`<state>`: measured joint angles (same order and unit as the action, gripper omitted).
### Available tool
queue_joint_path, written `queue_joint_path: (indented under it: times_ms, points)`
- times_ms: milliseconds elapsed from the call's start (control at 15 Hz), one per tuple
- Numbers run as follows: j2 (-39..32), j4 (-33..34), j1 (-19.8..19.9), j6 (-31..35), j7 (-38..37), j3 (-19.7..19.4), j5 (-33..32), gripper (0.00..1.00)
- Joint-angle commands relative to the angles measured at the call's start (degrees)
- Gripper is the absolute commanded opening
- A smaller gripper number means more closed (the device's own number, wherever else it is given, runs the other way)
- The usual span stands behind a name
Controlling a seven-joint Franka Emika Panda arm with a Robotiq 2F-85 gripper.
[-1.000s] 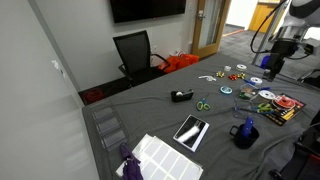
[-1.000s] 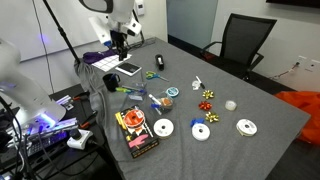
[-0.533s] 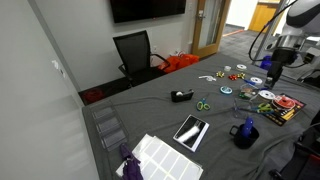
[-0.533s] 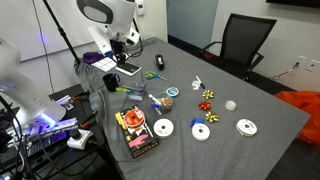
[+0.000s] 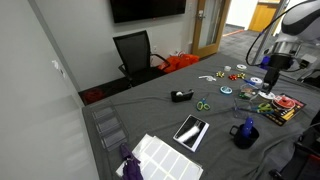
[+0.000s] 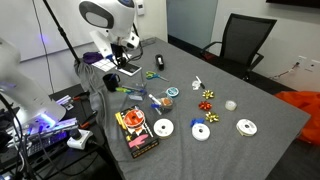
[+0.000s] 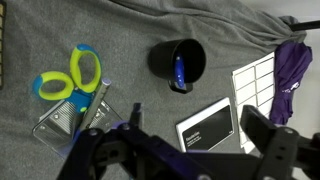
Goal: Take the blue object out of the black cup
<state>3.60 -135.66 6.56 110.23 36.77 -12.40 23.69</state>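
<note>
The black cup below my open gripper holds the blue object. Next, my gripper comes down over the blue object's upper end (image 5: 248,122) (image 7: 180,79), which stands above the cup's rim.
The black cup (image 7: 178,60) stands upright on the grey table, near the top middle of the wrist view. The blue object (image 7: 179,70) lies inside it, against the near wall. The cup also shows in both exterior views (image 5: 245,133) (image 6: 111,82). My gripper (image 7: 196,118) is open and empty. It hangs above the table, its fingers just to the side of the cup. In both exterior views the gripper (image 5: 271,66) (image 6: 119,62) is well above the cup.
Green-and-blue scissors (image 7: 70,75) and a clear plastic box (image 7: 68,117) lie beside the cup. A white grid sheet (image 7: 255,78) and a purple object (image 7: 290,62) are on the other side. White discs (image 6: 163,128), a book (image 6: 135,131) and a tape dispenser (image 5: 181,96) lie further along the table.
The arm has dropped a little lower over the table end where the cup and ink pad stand. Nothing on the table has moved.
</note>
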Motion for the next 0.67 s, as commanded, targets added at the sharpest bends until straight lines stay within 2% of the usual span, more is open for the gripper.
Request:
queue_joint_path:
  times_ms: [0, 600]
  points:
    - [-1.9, -3.5, -0.2, 6.3, 1.9, 1.8, 1.8, 1.0]
    - [-6.9, -7.9, -0.3, 11.9, 10.2, 5.1, 11.7, 1.0]
